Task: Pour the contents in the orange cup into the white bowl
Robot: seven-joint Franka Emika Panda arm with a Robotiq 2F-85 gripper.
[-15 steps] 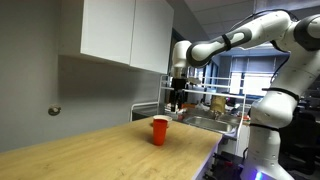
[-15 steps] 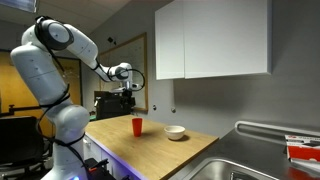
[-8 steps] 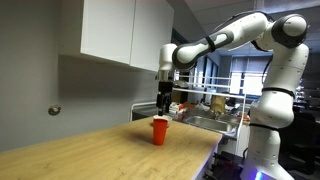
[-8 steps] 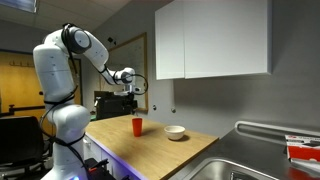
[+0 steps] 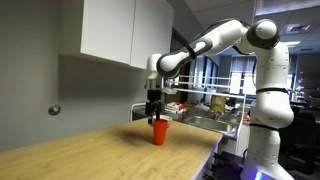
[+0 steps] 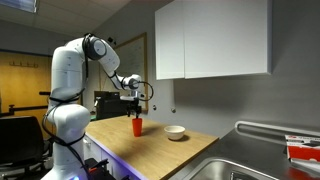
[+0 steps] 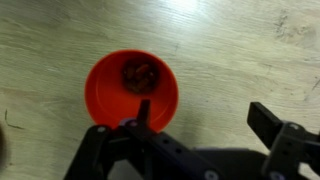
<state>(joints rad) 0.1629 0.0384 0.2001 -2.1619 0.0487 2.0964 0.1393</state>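
Observation:
My gripper will next go down with one finger inside the orange cup and close across the cup's rim (image 5: 160,121) (image 7: 177,104), because the cup's rim is below it, between the open fingers.
The orange cup (image 5: 158,132) stands upright on the wooden counter in both exterior views; it also shows in the other exterior view (image 6: 137,126). In the wrist view the orange cup (image 7: 131,90) is seen from above with small dark reddish bits at its bottom. My gripper (image 7: 205,115) is open, pointing down just above the cup; one finger sits over the cup's rim, the other over bare wood beside it. The gripper (image 5: 154,113) hovers at the cup's top. The white bowl (image 6: 176,132) sits on the counter a short way from the cup, apart from it.
The wooden counter (image 6: 150,150) ends in a front edge near the robot base. A metal sink (image 6: 262,165) lies past the bowl. White wall cabinets (image 6: 210,40) hang above. A dish rack with items (image 5: 212,108) stands behind the cup.
The arm has swung across and down to the cup; the gripper now hovers right above its rim. Cup and bowl have not moved.

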